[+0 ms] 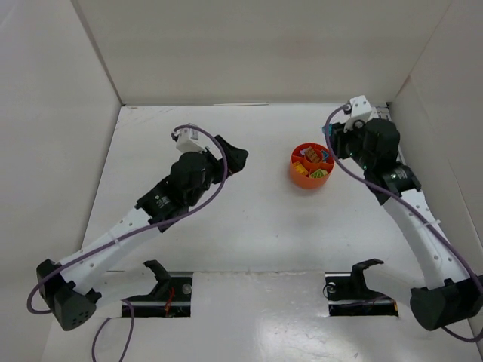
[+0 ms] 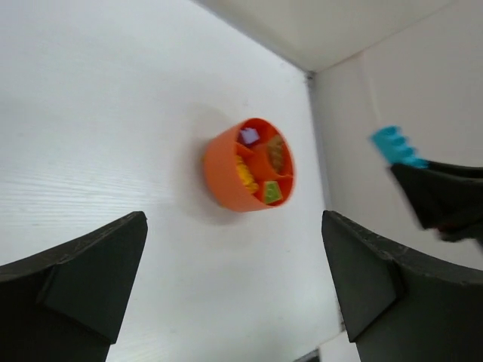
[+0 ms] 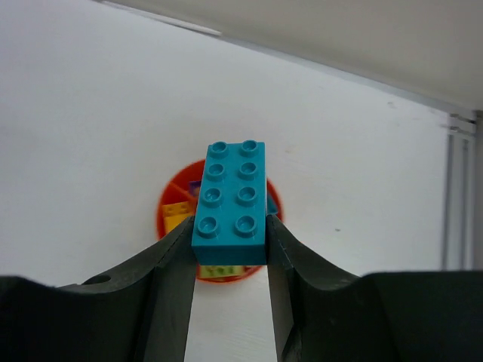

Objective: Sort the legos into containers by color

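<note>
The teal lego (image 3: 230,200) should next go down with my right gripper into the bowl's outer section (image 3: 272,205) beside the brown lego and be released, since a matching teal lego lies there.
The small round orange bowl (image 1: 311,166) with inner dividers stands right of the table's middle and holds purple, brown, orange and lime legos; it also shows in the left wrist view (image 2: 247,164) and the right wrist view (image 3: 172,213). My right gripper (image 3: 230,237) is shut on a teal lego (image 3: 230,200) and holds it right above the bowl; the teal lego also shows in the top view (image 1: 327,133) and in the left wrist view (image 2: 398,147). My left gripper (image 2: 234,286) is open and empty, well left of the bowl (image 1: 235,158).
White walls enclose the table on the left, back and right. The back wall's base runs behind the bowl. Two black mounts (image 1: 162,273) (image 1: 361,273) sit at the near edge.
</note>
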Robot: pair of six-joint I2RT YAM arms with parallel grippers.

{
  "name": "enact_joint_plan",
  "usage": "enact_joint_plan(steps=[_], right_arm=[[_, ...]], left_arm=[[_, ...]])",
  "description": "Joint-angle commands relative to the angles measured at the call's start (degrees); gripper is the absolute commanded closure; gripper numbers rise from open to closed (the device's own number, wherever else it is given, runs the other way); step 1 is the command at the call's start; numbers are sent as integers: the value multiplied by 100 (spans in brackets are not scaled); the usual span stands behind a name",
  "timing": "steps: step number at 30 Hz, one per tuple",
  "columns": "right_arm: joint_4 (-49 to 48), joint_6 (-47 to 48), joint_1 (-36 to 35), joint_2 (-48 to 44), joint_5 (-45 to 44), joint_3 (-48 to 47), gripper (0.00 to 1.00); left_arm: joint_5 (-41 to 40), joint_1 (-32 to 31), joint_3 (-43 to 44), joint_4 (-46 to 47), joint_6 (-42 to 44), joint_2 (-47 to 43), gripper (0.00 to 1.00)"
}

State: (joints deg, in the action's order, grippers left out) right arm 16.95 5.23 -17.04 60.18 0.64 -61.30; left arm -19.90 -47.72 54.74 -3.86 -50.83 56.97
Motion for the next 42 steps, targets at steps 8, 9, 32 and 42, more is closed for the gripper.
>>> enact_joint_plan(steps=[8, 9, 32, 42], right_arm=[[2224, 2528, 1378, 1801, 1049, -1999, 92], [2225, 2761, 1379, 1917, 1252, -2087, 92], [2155, 3106, 1422, 3456, 1500, -2343, 93], [2155, 3054, 1264, 3562, 1693, -2001, 93]], left_arm=[[997, 1151, 10, -581, 1391, 271, 0], [997, 1282, 10, -581, 1513, 271, 0], [1744, 2013, -42, -528, 1831, 614, 0], [1797, 2013, -95, -528, 1778, 561, 0]])
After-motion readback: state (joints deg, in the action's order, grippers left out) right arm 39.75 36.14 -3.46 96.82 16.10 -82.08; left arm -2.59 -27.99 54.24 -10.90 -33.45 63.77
